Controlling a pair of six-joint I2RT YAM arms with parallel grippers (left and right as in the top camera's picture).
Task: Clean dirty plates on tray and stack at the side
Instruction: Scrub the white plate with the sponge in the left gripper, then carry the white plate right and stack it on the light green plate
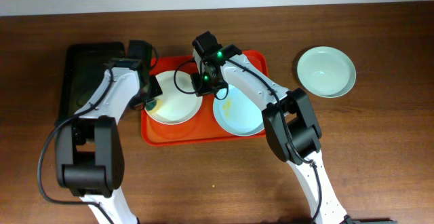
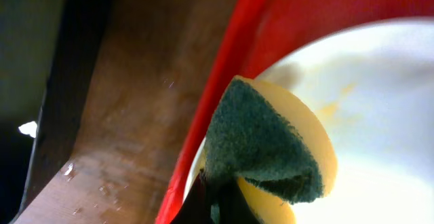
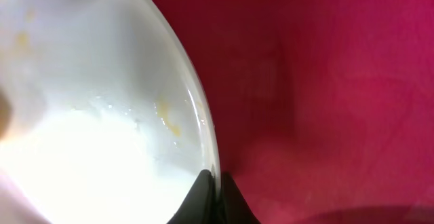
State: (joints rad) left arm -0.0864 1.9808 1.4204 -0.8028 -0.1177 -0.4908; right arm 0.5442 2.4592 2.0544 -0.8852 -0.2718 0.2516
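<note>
The pale green plate is to the right of my right gripper in the overhead view. My right gripper should next lift the white plate over it, lower it and let it go.
The red tray holds the cream-white plate on its left and the pale blue plate on its right, both with yellow smudges. The pale green plate lies on the table to the right of the tray. My left gripper is shut on a yellow sponge with a green scouring face, pressed on the white plate's left edge. My right gripper is shut on the white plate's right rim, with the tray floor beside it.
A dark green-black tub stands on the wooden table left of the tray. Drops of water lie on the wood beside the tray rim.
</note>
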